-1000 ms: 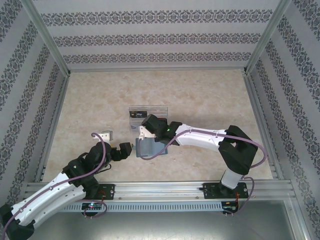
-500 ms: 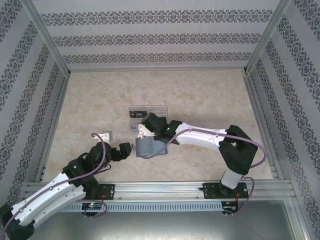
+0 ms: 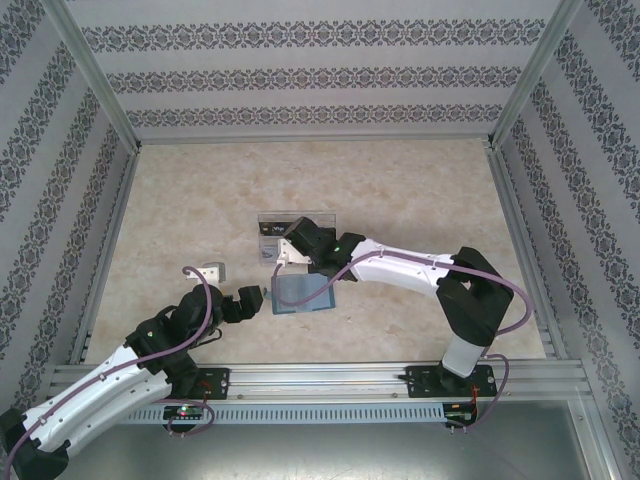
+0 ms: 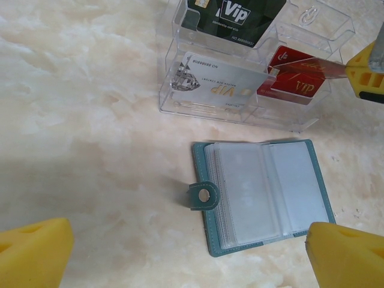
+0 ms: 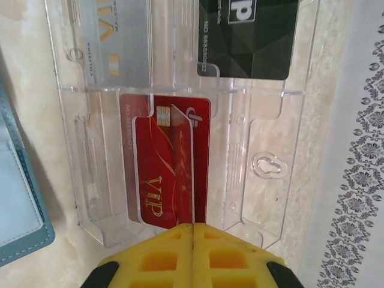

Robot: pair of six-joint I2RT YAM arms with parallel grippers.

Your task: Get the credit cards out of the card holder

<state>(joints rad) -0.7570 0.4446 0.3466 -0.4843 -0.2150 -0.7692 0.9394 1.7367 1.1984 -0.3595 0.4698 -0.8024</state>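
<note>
My right gripper moves down toward the clear tray's near section with the red VIP card (image 5: 159,168) next, because its held card already stands on edge directly above that section.
The teal card holder (image 3: 301,295) (image 4: 264,192) lies open on the table, clear sleeves up, its snap tab toward the left arm. My left gripper (image 3: 256,298) (image 4: 189,258) hovers just left of it, open and holding nothing. My right gripper (image 3: 291,253) (image 5: 193,227) is shut on a red credit card (image 4: 307,65) (image 5: 191,174), held on edge over the clear tray (image 3: 322,218) (image 5: 264,120). Below it a red VIP card (image 5: 159,168) lies in a near compartment. The holder's edge (image 5: 18,198) shows at the left of the right wrist view.
The tray (image 4: 174,102) also holds a silver VIP card (image 4: 216,87) (image 5: 117,42) and a black VIP card (image 4: 234,18) (image 5: 246,36). One tray compartment (image 5: 264,168) beside the red card has nothing in it. Patterned walls enclose the table.
My right gripper has moved from over the card holder back toward the tray with the red card. The holder now lies uncovered. The left arm has not moved.
</note>
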